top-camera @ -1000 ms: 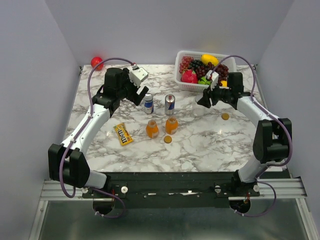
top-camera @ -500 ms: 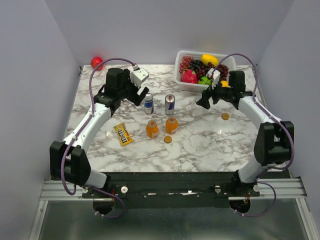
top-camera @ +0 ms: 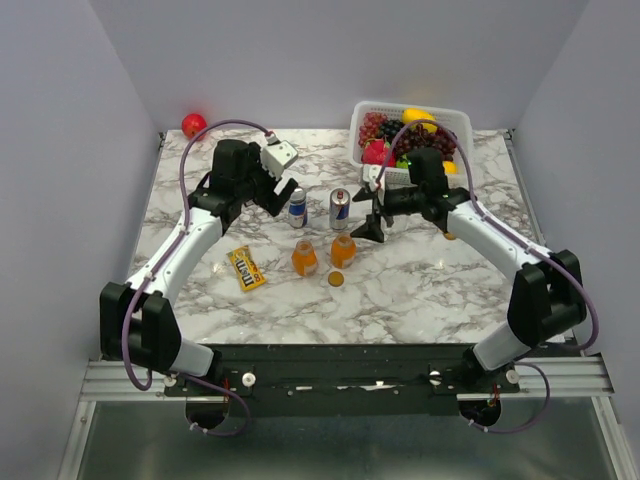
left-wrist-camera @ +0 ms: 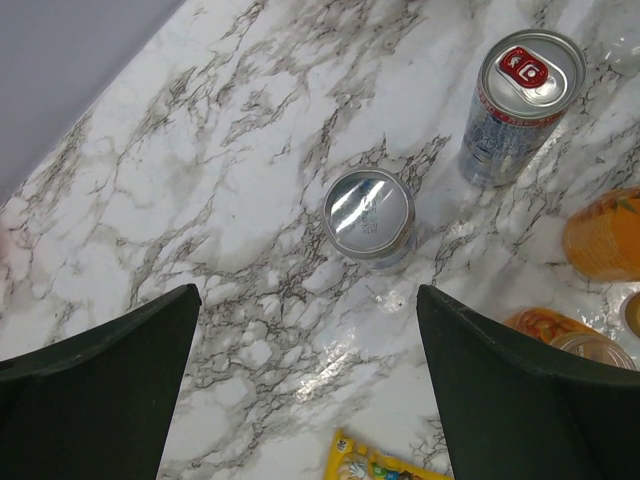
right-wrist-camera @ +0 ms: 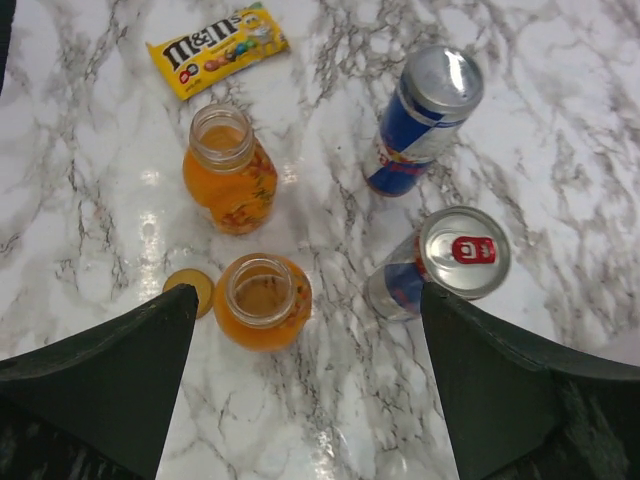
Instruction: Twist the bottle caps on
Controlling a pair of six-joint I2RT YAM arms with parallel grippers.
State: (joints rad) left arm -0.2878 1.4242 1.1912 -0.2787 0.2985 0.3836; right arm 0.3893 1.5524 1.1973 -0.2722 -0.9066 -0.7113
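Observation:
The open bottle neck by the cap is down to the right gripper's left in the top view, so the right gripper needs to go down there next to close.
Two stubby bottles of orange liquid stand uncapped mid-table, one [top-camera: 304, 258] [right-wrist-camera: 230, 170] to the left of the other [top-camera: 343, 250] [right-wrist-camera: 263, 300]. A small orange-gold cap [top-camera: 336, 279] [right-wrist-camera: 190, 290] lies flat on the marble just in front of the right bottle. My right gripper [top-camera: 366, 212] [right-wrist-camera: 308, 290] hovers open above and just right of that bottle, nothing between its fingers. My left gripper [top-camera: 283, 195] [left-wrist-camera: 308, 290] is open and empty over bare marble, close to a drink can [top-camera: 297, 207] [left-wrist-camera: 368, 215]. The bottles also show at the right edge of the left wrist view [left-wrist-camera: 605, 235].
A second can with a red tab [top-camera: 340, 209] [right-wrist-camera: 440, 265] stands behind the bottles. A yellow M&M's packet [top-camera: 246, 268] [right-wrist-camera: 215, 40] lies to their left. A white fruit basket [top-camera: 358, 150] sits at the back right and a red ball [top-camera: 193, 124] at the back left corner.
My right arm has swung left from beside the basket to above the bottles and cans, and its jaws have opened wider. The left arm has stayed put.

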